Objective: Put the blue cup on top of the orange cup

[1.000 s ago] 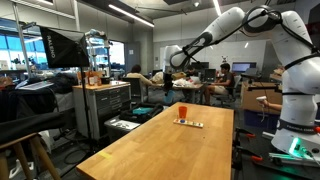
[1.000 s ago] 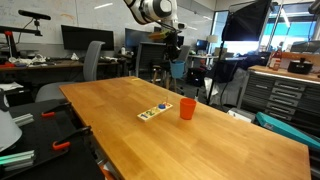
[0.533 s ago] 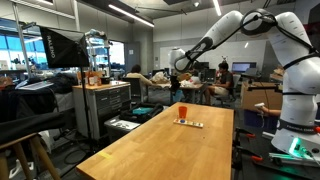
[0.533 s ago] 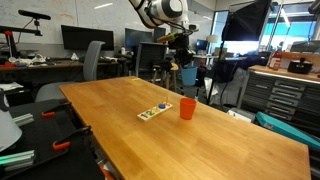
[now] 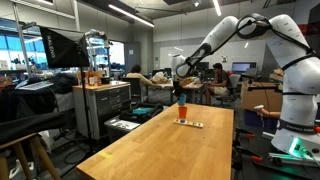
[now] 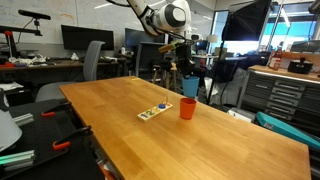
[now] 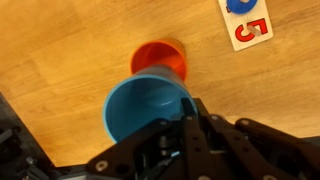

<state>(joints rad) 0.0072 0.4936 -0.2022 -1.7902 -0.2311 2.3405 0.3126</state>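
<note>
I will next lower and slightly shift my gripper toward the orange cup's opening (image 5: 182, 107) (image 7: 158, 58), down onto that cup, as its opening still shows past the raised blue cup's rim.
My gripper (image 6: 187, 72) is shut on the blue cup (image 6: 189, 84) and holds it upright in the air just above the orange cup (image 6: 187, 108), which stands on the wooden table (image 6: 200, 140). In the wrist view the blue cup (image 7: 150, 108) is seen from above, open side up, with one finger inside its rim, and the orange cup (image 7: 160, 56) sits on the table beyond it, partly covered. In an exterior view the gripper (image 5: 181, 90) hangs over the orange cup (image 5: 182, 109).
A light wooden board with coloured numbers and a blue ring lies on the table beside the orange cup; it also shows in the wrist view (image 7: 243, 22) and in an exterior view (image 5: 188, 123). Chairs, desks and monitors stand around the table.
My gripper has carried the blue cup down from higher up above the table to a spot just above the orange cup.
</note>
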